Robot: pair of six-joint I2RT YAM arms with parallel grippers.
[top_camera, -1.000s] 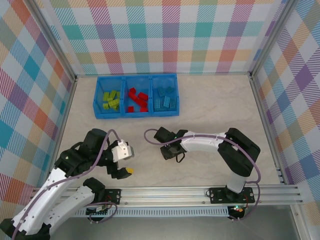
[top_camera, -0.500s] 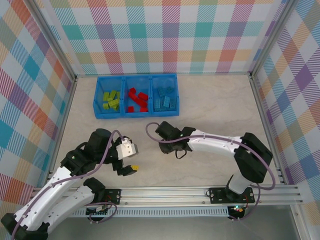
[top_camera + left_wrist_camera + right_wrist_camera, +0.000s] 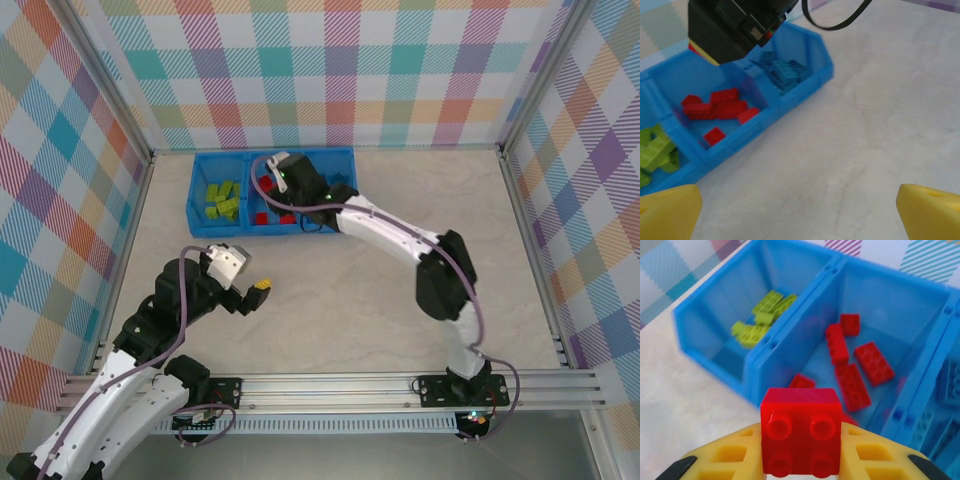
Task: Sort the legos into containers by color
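I need to move my right gripper outward and down over the middle container next, since it is below and beyond my gripper, and let go of the red lego among the matching red ones.
My right gripper (image 3: 801, 452) is shut on a red lego (image 3: 801, 432), its yellow fingers (image 3: 720, 460) pressing both sides. It hangs over the near wall of the middle container (image 3: 765, 372), where several red legos (image 3: 855, 365) lie. Lime green legos (image 3: 762, 315) fill the left container and light blue ones (image 3: 947, 385) the right. From above, the right gripper (image 3: 285, 180) hovers over the blue tray (image 3: 197, 222). My left gripper (image 3: 255, 295) stands open over bare table, its yellow fingertips (image 3: 665, 210) far apart with nothing between them. Its view faces the tray (image 3: 815, 75).
The tray stands against the back wall, left of centre. Metal frame posts (image 3: 525, 200) and checked walls close in the table on three sides. The right arm (image 3: 400, 235) stretches diagonally across the table's middle toward the tray.
The right arm has swung from the table's middle up to the tray, carrying the red lego. The left gripper has stayed wide open and moved forward, toward the tray.
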